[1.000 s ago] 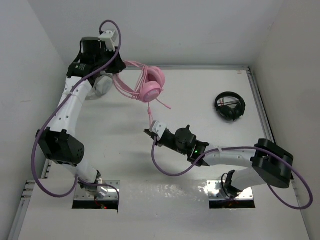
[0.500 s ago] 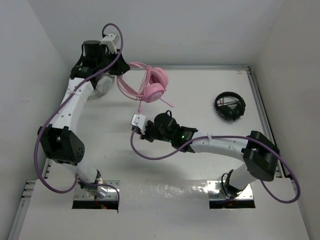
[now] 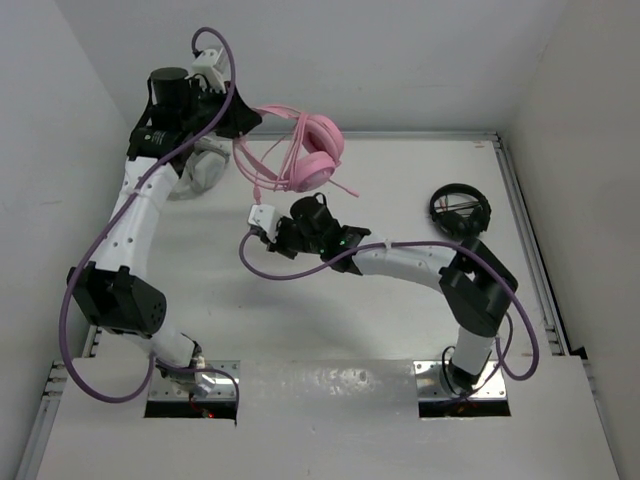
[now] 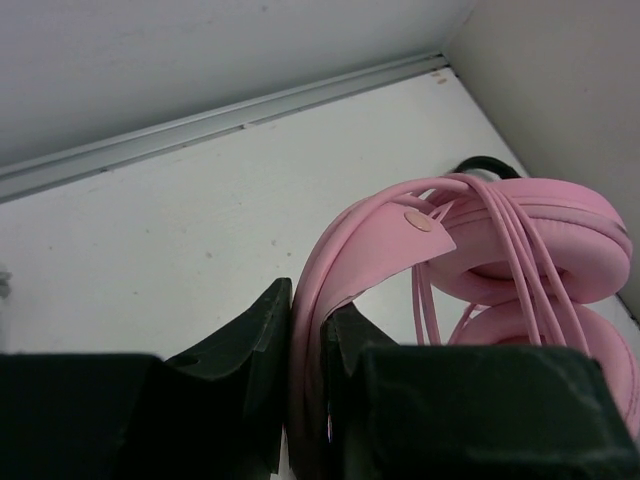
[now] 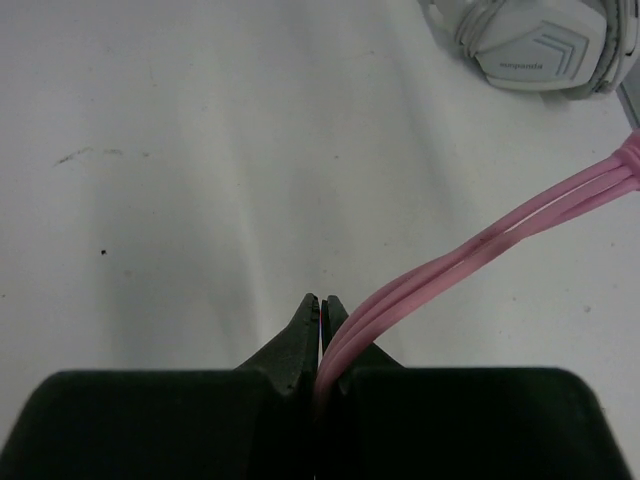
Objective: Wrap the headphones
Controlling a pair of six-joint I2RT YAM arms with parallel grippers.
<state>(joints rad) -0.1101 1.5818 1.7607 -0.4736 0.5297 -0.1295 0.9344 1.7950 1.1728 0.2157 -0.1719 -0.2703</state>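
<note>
I should next lower the pink headphones (image 3: 315, 152) in my left gripper back onto the bare tabletop nearer than the grey-white headphones and let go, since that lies below and back from it.
The pink headphones (image 3: 315, 152) hang in the air at the far left, held up by the headband. My left gripper (image 3: 243, 122) is shut on the pink headband (image 4: 345, 250). The earcups (image 4: 540, 235) sit just beyond it, with several turns of pink cable (image 4: 505, 235) lying over them. My right gripper (image 3: 264, 222) is below the headphones and shut on three strands of the pink cable (image 5: 480, 245). The strands run up and to the right from its jaws (image 5: 320, 305). In the top view the cable (image 3: 256, 183) rises from the right gripper to the headphones.
Grey-white headphones (image 3: 200, 170) lie at the far left under my left arm and show in the right wrist view (image 5: 530, 40). Black headphones (image 3: 460, 212) lie at the right. White walls close the back and sides.
My right gripper has swung left and away from me with the cable in it. My left gripper has shifted a little, carrying the headphones slightly right.
</note>
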